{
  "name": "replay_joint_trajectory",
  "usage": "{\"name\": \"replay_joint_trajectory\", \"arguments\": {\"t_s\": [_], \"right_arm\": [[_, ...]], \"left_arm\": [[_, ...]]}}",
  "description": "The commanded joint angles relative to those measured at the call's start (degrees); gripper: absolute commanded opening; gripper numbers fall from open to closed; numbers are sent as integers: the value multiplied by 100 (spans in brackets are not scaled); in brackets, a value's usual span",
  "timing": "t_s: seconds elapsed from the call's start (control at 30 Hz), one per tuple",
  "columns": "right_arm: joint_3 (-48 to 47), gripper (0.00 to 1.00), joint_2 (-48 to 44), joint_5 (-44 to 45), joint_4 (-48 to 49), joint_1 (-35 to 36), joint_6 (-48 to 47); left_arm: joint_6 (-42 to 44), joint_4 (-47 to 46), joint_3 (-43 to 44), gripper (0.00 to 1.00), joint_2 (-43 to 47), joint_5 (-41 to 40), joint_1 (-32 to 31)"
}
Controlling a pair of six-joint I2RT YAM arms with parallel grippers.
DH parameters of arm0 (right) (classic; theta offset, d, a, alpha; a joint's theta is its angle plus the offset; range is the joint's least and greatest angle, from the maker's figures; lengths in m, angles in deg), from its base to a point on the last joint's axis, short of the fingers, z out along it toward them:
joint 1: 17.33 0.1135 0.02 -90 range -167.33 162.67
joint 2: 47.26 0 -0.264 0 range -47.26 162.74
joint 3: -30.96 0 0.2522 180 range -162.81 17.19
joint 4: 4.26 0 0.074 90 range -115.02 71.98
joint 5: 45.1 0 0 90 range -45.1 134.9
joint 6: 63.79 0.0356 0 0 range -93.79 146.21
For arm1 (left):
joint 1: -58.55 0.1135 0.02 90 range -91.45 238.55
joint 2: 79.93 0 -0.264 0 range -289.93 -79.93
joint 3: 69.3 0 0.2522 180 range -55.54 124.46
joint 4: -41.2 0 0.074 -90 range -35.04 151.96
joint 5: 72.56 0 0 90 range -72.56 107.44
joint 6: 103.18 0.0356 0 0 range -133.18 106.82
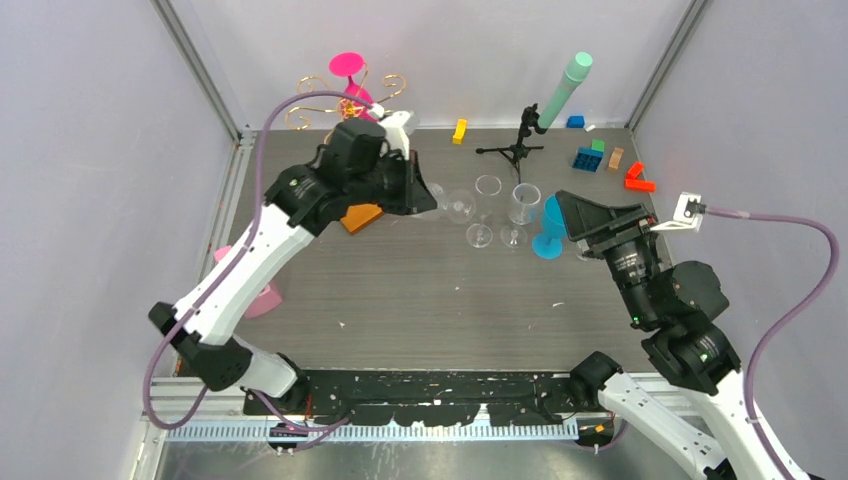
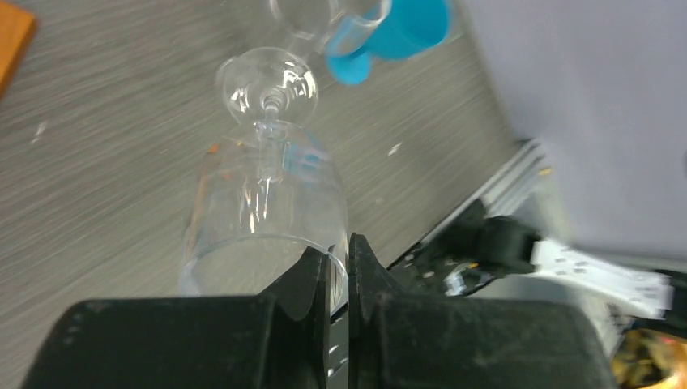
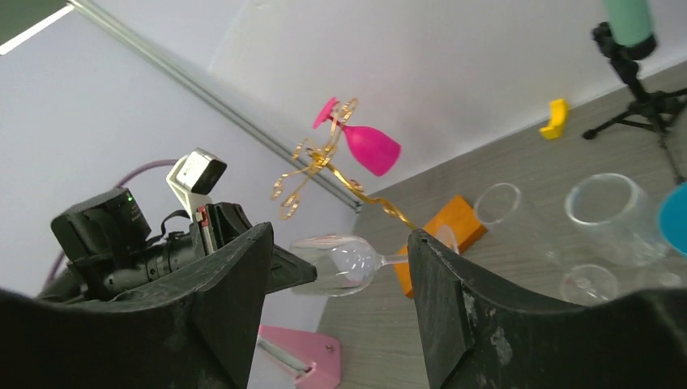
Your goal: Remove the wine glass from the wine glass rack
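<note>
The clear wine glass [image 2: 263, 194] is sideways. I will next tilt my left gripper down, then lower the glass's foot onto the empty table next to the standing glasses.
The gold wire rack [image 1: 345, 100] stands at the back left on its orange base [image 1: 362, 216], with a magenta wine glass [image 1: 350, 80] hanging on it. My left gripper [image 1: 420, 195] is shut on the rim of a clear wine glass [image 2: 263, 194], held sideways above the table to the right of the rack, foot pointing away. The right wrist view shows this glass [image 3: 344, 263] clear of the rack [image 3: 324, 158], just in front of the orange base [image 3: 441, 235]. My right gripper [image 1: 590, 225] is open and empty at the right, facing the rack.
Several clear glasses [image 1: 488, 185] and a blue goblet [image 1: 548, 228] stand mid-table, just beyond the held glass. A black tripod [image 1: 515, 140] carries a teal cylinder at the back. Coloured blocks [image 1: 600, 158] lie back right. A pink stand [image 1: 262, 295] sits at the left.
</note>
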Motion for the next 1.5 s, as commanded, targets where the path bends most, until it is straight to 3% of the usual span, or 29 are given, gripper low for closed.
{"name": "replay_joint_trajectory", "arguments": {"t_s": [0.0, 0.13, 0.3, 0.57, 0.77, 1.1, 1.47], "right_arm": [[-69, 66, -117, 550, -1120, 31, -470], [113, 66, -131, 609, -1183, 27, -438], [166, 66, -28, 443, -1291, 28, -376], [318, 65, -19, 448, -1294, 26, -277], [349, 65, 52, 442, -1300, 31, -273], [404, 65, 47, 388, -1297, 26, -227], [339, 64, 198, 156, -1276, 26, -29]], "left_arm": [[1270, 1415, 708, 0, -675, -1174, -208], [1671, 2169, 1808, 0, -1859, -1814, -218], [1833, 2648, 2860, 0, -3008, -1770, -218], [1766, 2432, 3196, 0, -3707, -1586, -218], [1687, 2316, 3253, 0, -3935, -1085, -218], [1576, 2057, 3347, 1, -4179, -996, -218], [1655, 2314, 3977, 38, -4322, -1201, -218]]}}
